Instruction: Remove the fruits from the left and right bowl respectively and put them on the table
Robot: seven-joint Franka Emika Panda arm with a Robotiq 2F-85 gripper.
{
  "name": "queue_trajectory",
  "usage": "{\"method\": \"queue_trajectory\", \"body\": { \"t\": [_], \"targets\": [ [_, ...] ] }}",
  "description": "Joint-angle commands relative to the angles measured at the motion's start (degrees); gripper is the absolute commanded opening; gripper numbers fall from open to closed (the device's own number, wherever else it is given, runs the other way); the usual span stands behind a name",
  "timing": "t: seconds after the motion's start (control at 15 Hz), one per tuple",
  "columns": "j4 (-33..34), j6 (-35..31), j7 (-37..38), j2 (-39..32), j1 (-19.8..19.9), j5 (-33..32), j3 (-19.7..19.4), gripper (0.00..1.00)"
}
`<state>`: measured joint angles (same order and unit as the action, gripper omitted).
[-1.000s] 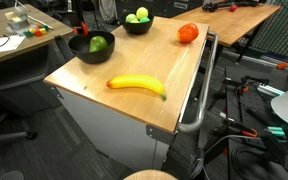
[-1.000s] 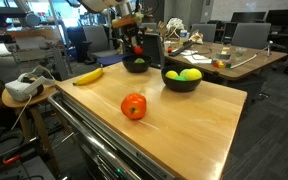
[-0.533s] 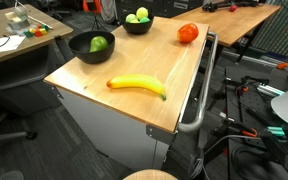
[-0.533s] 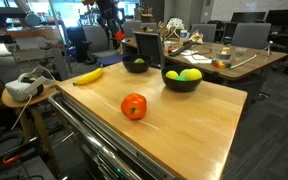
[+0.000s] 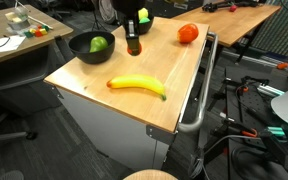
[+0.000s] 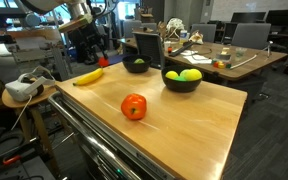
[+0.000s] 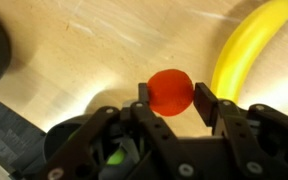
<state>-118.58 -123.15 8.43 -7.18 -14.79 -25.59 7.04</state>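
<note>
The patch of bare wood beside the banana is empty. My gripper will next move down to that tabletop and let go of the small red fruit (image 7: 170, 90) there.
My gripper (image 7: 172, 100) is shut on a small red fruit (image 7: 170, 90), low over the wooden table (image 5: 89, 70) and just beside the long yellow banana (image 7: 246, 50). In both exterior views the gripper (image 5: 132, 42) (image 6: 104, 58) stands between the bowls and the banana (image 5: 137, 86) (image 6: 87, 76). One black bowl (image 5: 84, 47) holds a green oval fruit (image 5: 98, 44). The other black bowl (image 6: 181, 84) holds yellow-green round fruits (image 6: 189, 74); in an exterior view the arm hides most of it. The red fruit hangs clear of the wood.
A larger orange-red round fruit (image 5: 187, 33) (image 6: 133, 106) lies on the table. A grey metal rail (image 5: 199, 100) runs along one table edge. A smaller desk with papers (image 5: 9, 40) stands beside the table, and more desks and chairs (image 6: 234, 50) lie behind.
The gripper rose from the bowl with the red fruit in it, crossed over, and came down over the table beside the banana.
</note>
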Motion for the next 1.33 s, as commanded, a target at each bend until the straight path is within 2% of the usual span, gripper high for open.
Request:
{"method": "queue_trajectory", "body": {
  "t": [0.0, 0.2, 0.27, 0.33, 0.53, 0.73, 0.87, 1.07, 1.2, 1.27],
  "targets": [
    [-14.60, -9.50, 2.79, 6.47, 2.05, -4.22, -0.08, 0.23],
    [-23.13, -17.56, 3.17, 9.48, 3.84, -7.61, -0.63, 0.23],
    [-25.08, -20.13, 3.08, 10.90, 4.46, -9.10, -0.75, 0.73],
    [-26.44, -22.43, 2.99, 12.45, 5.09, -10.66, -0.73, 0.74],
    [-29.34, -29.30, 1.63, 18.25, 6.89, -12.88, -0.53, 0.97],
    [-26.93, -31.70, -3.45, 22.12, 7.94, -12.94, -0.29, 1.00],
    [-22.79, -34.82, -8.41, 21.30, 8.42, -11.80, -0.94, 1.00],
    [-13.91, -41.24, -13.14, 13.72, 9.32, -8.15, -2.33, 1.00],
    [-9.05, -46.75, -21.89, 6.31, 7.23, 0.68, -4.35, 1.00],
    [-15.38, -41.83, -15.25, 14.84, 8.51, -4.76, -2.81, 1.00]
  ]
}}
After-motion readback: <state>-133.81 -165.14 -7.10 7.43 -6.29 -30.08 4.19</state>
